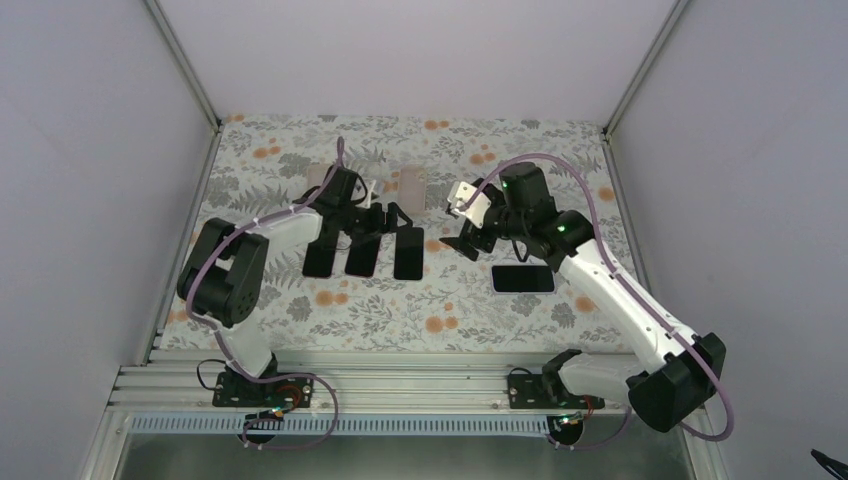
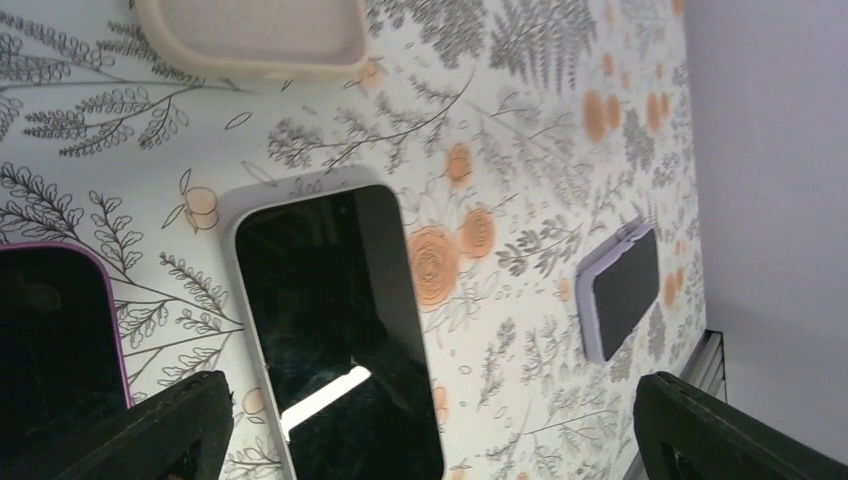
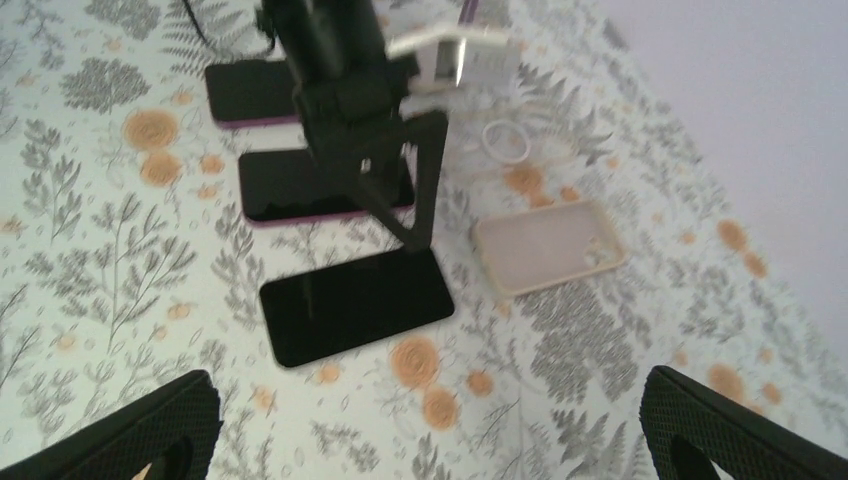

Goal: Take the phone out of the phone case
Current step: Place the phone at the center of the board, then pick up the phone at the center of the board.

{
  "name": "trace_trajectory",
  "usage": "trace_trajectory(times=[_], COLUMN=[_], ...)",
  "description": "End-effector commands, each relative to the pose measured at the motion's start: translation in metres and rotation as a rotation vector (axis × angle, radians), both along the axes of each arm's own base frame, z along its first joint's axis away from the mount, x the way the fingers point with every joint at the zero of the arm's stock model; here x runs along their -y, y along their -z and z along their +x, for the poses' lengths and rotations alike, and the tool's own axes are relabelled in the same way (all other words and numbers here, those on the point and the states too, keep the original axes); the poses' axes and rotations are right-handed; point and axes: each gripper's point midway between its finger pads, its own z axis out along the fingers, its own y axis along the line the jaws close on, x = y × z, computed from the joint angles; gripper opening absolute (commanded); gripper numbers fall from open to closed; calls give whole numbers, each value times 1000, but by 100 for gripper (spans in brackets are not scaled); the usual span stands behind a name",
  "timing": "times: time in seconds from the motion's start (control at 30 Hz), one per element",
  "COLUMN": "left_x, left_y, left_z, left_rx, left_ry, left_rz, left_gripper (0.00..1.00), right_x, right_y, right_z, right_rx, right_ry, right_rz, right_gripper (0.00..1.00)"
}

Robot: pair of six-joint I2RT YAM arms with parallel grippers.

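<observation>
The lone phone wears its lavender case (image 1: 523,278), so next I will move my right gripper back, down and to the right in the top view, across the lavender case's long edges.
Three phones lie side by side at mid-table. The rightmost, a black phone in a pale case (image 1: 409,252), shows in the left wrist view (image 2: 330,320) and the right wrist view (image 3: 355,305). The middle phone has a purple case (image 1: 362,255) (image 2: 50,340) (image 3: 320,185). A fourth phone in a lavender case (image 1: 523,278) (image 2: 620,290) lies apart to the right. My left gripper (image 1: 385,220) (image 2: 440,440) is open and empty, above the far end of the pale-cased phone. My right gripper (image 1: 468,240) (image 3: 430,440) is open and empty, right of that phone.
An empty beige case (image 1: 412,182) (image 2: 250,35) (image 3: 548,247) lies behind the phones, and another empty case (image 1: 320,178) lies to its left. The third phone (image 1: 318,258) (image 3: 255,90) is leftmost. Grey walls (image 1: 100,150) enclose the floral table (image 1: 450,310).
</observation>
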Motion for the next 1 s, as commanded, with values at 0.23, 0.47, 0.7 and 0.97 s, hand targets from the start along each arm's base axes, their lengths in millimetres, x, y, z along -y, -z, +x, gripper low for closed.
trace_trajectory(times=[0.23, 0.47, 0.7, 0.97], left_x=[6, 3, 7, 11], left_y=[-75, -91, -92, -88], left_z=[18, 20, 15, 15], left_rx=[302, 388, 404, 392], left_ry=[112, 131, 170, 187], left_rz=[5, 24, -2, -17], left_gripper=[100, 100, 100, 100], right_x=[45, 97, 136, 163], right_y=[65, 111, 152, 188], right_z=[-19, -13, -17, -19], right_rx=[-283, -369, -413, -366], right_ry=[-85, -40, -48, -56], right_rz=[-76, -183, -285, -423], right_gripper=[99, 99, 99, 99])
